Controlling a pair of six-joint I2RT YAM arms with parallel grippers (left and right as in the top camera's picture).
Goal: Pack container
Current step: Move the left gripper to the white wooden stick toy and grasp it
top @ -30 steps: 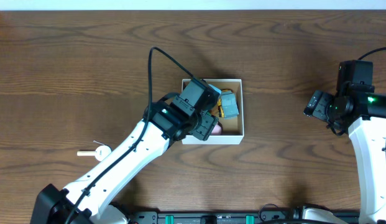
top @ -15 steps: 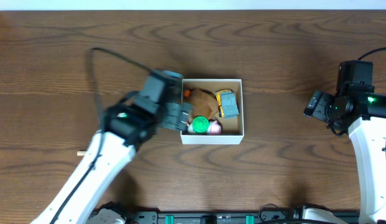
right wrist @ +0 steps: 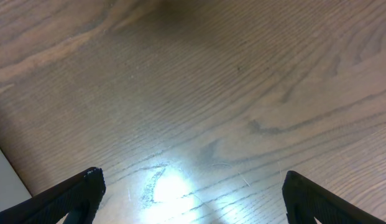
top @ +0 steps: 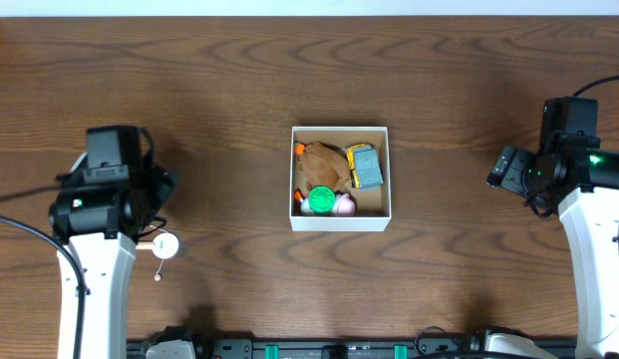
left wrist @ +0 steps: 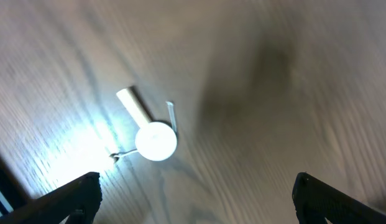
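I will turn my left gripper next so that it lines up with the slanted peg. Then I will lower it around the peg's loose end.
The container (top: pixel 341 219), a white-walled square box with a brown inside, sits mid-table. In it lie a brown toy (top: pixel 324 160), a grey and yellow toy car (top: pixel 366 167), a green round toy (top: pixel 320 197) and a pink one (top: pixel 344 205). A small white round piece with a short peg (top: pixel 161 245) lies on the table at the left; it also shows in the left wrist view (left wrist: pixel 152 134). My left gripper (left wrist: pixel 196 199) is open and empty above the table beside that piece. My right gripper (right wrist: pixel 191 196) is open and empty over bare wood at the far right.
The table is dark brown wood (top: pixel 439 90). The right arm (top: pixel 568 165) stands at the right edge, the left arm (top: pixel 105 199) at the left. A pale edge (right wrist: pixel 3 174) shows at the lower left of the right wrist view.
My left arm has pulled back from the container to the left side of the table, uncovering the green and pink toys in the box. The right arm has not moved.
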